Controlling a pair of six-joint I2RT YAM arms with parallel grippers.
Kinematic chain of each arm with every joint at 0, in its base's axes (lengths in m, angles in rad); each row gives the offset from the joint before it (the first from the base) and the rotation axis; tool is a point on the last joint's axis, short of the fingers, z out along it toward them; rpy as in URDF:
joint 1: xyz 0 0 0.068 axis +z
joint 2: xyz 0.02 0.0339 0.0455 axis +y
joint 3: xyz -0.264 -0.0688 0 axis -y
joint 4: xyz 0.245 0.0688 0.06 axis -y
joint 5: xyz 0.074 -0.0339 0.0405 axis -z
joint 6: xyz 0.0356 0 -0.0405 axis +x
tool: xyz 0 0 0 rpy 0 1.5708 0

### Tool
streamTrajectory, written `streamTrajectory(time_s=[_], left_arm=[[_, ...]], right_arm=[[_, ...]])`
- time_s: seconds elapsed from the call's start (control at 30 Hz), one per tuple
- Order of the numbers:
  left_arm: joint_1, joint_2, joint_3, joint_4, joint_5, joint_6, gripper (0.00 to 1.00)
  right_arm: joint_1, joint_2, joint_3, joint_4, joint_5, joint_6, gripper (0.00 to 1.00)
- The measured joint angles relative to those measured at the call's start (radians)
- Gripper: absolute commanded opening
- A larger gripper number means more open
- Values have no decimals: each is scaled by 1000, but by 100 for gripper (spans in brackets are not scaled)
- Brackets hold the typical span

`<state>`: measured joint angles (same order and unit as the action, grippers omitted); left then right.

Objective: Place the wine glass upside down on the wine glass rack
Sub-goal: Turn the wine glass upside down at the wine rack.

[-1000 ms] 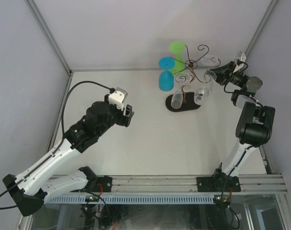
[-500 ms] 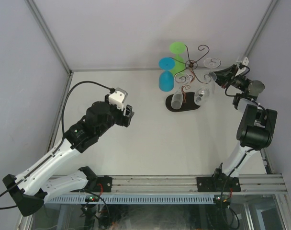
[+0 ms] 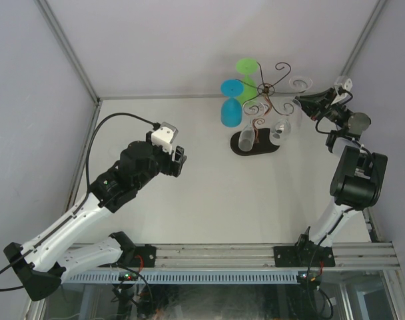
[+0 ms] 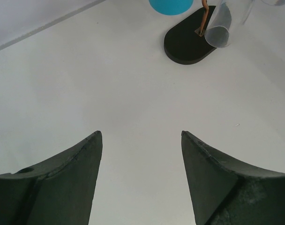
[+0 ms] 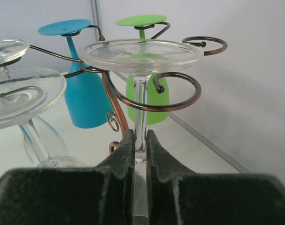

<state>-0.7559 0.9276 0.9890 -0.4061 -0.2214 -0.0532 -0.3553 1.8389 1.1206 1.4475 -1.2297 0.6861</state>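
Observation:
The wire goes around the stem beneath the wider foot. So the right gripper shifts slightly outward next, bringing the stem toward the curl's far side to open.
A clear wine glass (image 5: 140, 50) hangs upside down, its round foot uppermost and just above a curled arm (image 5: 180, 101) of the wine glass rack (image 3: 266, 90). Its stem runs down through that curl. My right gripper (image 5: 138, 136) is shut on the stem below the curl. From above, the right gripper (image 3: 302, 101) sits at the rack's right side with the glass foot (image 3: 300, 84) over it. Whether the foot rests on the wire I cannot tell. My left gripper (image 3: 179, 161) hovers open over bare table, with nothing between its fingers (image 4: 81, 164).
The rack holds a blue glass (image 3: 230, 107), a green glass (image 3: 246, 73) and three clear glasses (image 3: 246, 137), all upside down over the black oval base (image 4: 187, 44). The back wall and right frame post (image 3: 359, 40) stand close behind the right arm.
My right gripper and the clear glass have shifted a little to the right and back along the rack's right arm. The left arm has not moved.

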Motion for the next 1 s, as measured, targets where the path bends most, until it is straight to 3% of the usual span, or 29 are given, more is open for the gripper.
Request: streamTrajectory(time_s=[0.37, 0.7, 1.0], left_arm=[[0, 2, 0, 0, 2, 0, 72], [0, 11, 0, 0, 14, 0, 72], [0, 13, 0, 0, 16, 0, 72]], right_arm=[[-24, 0, 0, -10, 53, -13, 0], [-8, 1, 8, -188, 95, -139, 0], [23, 5, 48, -283, 104, -211, 12]])
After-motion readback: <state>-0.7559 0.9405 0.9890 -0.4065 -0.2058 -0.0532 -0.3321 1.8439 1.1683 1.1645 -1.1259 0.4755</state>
